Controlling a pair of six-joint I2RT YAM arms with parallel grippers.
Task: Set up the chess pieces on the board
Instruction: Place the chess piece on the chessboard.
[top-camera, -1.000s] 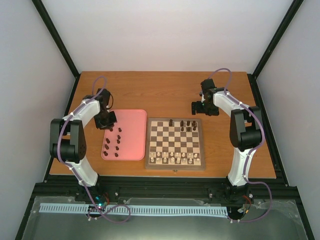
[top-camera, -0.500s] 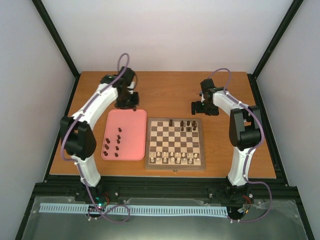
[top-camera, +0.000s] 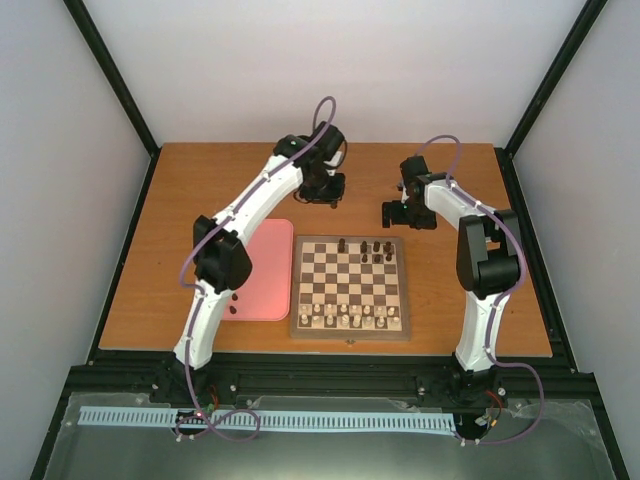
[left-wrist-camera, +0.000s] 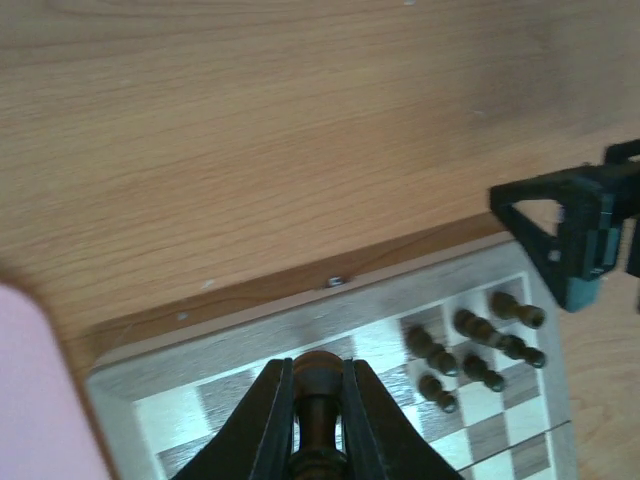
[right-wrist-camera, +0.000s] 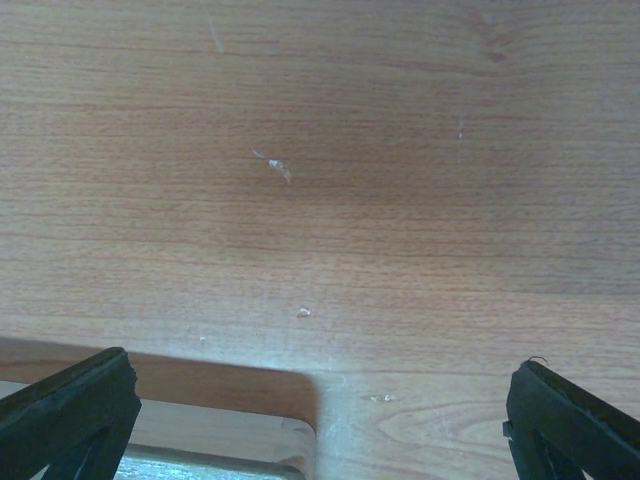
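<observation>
Next, my left gripper will draw back and down to release the dark piece, as the empty pale square between far-row pieces lies below and back of the gripper.
The chessboard (top-camera: 349, 320) lies at the table's middle, with several dark pieces (top-camera: 372, 249) on its far rows and pale pieces along its near row. My left gripper (top-camera: 323, 190) hangs above the table just beyond the board's far left part, shut on a dark brown chess piece (left-wrist-camera: 318, 378) held upright between its fingers. The left wrist view shows the board's far border (left-wrist-camera: 300, 312) below it and several dark pieces (left-wrist-camera: 470, 345) to the right. My right gripper (top-camera: 397, 215) is open and empty, beyond the board's far right corner (right-wrist-camera: 290, 440).
The pink tray (top-camera: 265, 270) lies left of the board, largely covered by my left arm; a dark piece (top-camera: 232, 308) shows near its front. The right gripper also shows in the left wrist view (left-wrist-camera: 575, 235). Bare wooden table stretches behind the board.
My left arm has swung from above the pink tray to the far side of the table and rightward, carrying the dark piece toward the board's far edge. The right arm has not moved.
</observation>
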